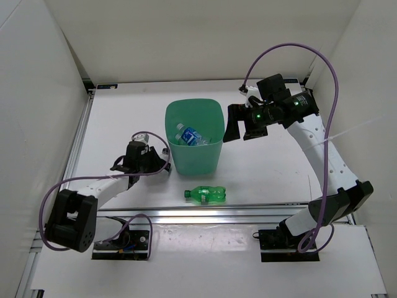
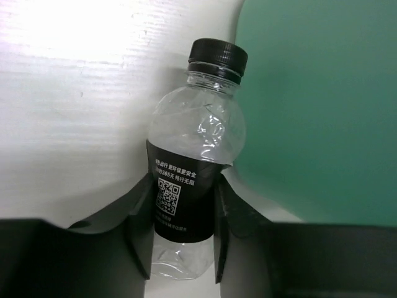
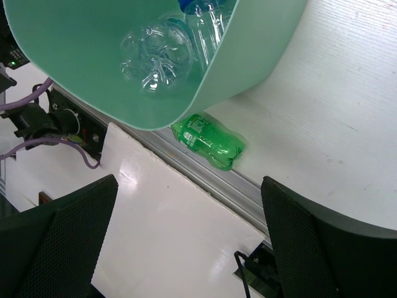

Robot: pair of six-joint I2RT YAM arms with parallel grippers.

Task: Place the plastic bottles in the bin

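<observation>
The green bottle's label (image 1: 205, 196) (image 3: 196, 127) lies below my right gripper, back and to its left in the top view. My right gripper swings that way next and descends around the label.
The green bin (image 1: 214, 155) stands mid-table. Inside it lie a blue-labelled bottle (image 1: 190, 135) (image 3: 205, 22) and a clear unlabelled bottle (image 3: 151, 54). A green bottle (image 1: 206, 195) (image 3: 208, 141) lies on its side on the table in front of the bin, close to the front rail. My left gripper (image 1: 160, 162) (image 2: 182, 208) is low at the bin's left wall (image 2: 322, 112), shut on a clear bottle with a black label and black cap (image 2: 193, 167). My right gripper (image 1: 239, 128) (image 3: 186, 242) hangs open and empty, raised beside the bin's right rim.
An aluminium rail (image 1: 260, 213) runs along the table's front edge, just beyond the green bottle. White walls (image 1: 37, 93) close in the left, back and right sides. Purple cables (image 1: 335, 93) loop from both arms.
</observation>
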